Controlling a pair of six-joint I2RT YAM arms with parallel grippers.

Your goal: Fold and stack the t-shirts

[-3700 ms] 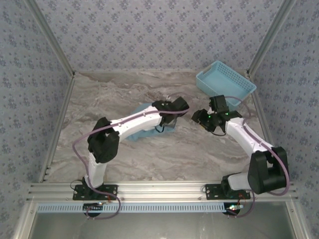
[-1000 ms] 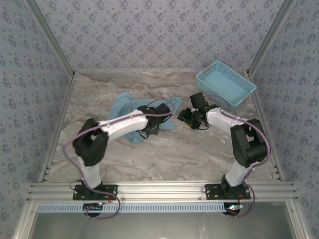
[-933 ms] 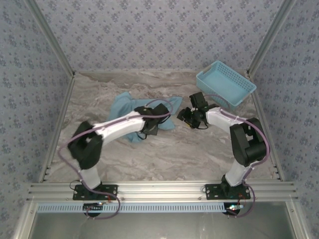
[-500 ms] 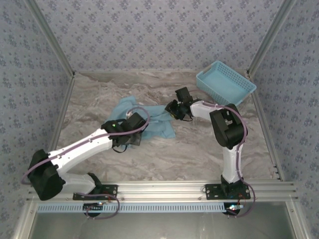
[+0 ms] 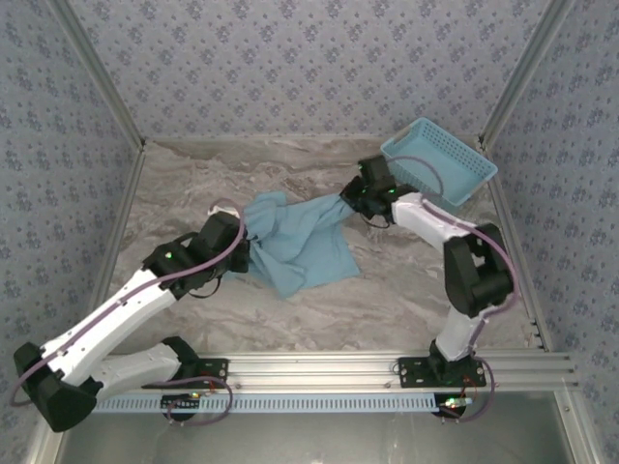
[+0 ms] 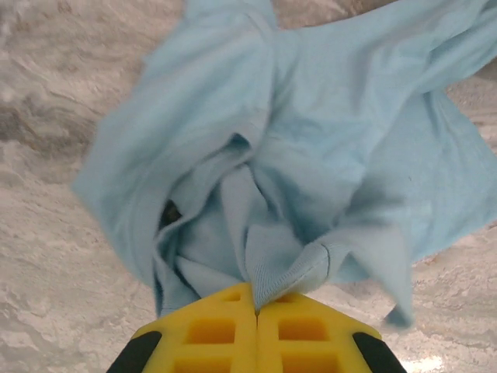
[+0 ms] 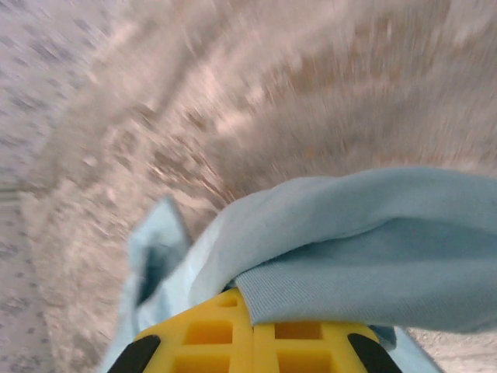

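Observation:
The t-shirt hangs bunched, so my right gripper needs to move its corner outward toward the lattice basket first, then down to the marble table before releasing it.
A light blue t-shirt [image 5: 300, 240] hangs stretched between my two grippers above the middle of the marble table. My left gripper [image 5: 242, 242] is shut on its left end; in the left wrist view a ribbed hem of the t-shirt [image 6: 311, 155] is pinched between the yellow pads [image 6: 210, 330], left gripper [image 6: 255, 305]. My right gripper [image 5: 350, 198] is shut on the shirt's far right corner; in the right wrist view the t-shirt [image 7: 373, 264] drapes over the closed yellow pads [image 7: 210, 330], right gripper [image 7: 250, 311]. The cloth is bunched and its print is hidden.
A light blue plastic lattice basket [image 5: 437, 162] sits tilted at the back right corner, just behind my right arm. Patterned walls and metal frame posts enclose the table [image 5: 387, 290]. Bare marble lies in front of the shirt.
My left gripper pulled back and left with the shirt. My right gripper closed on the shirt's right corner and moved toward the basket, lifting and spreading the cloth between them.

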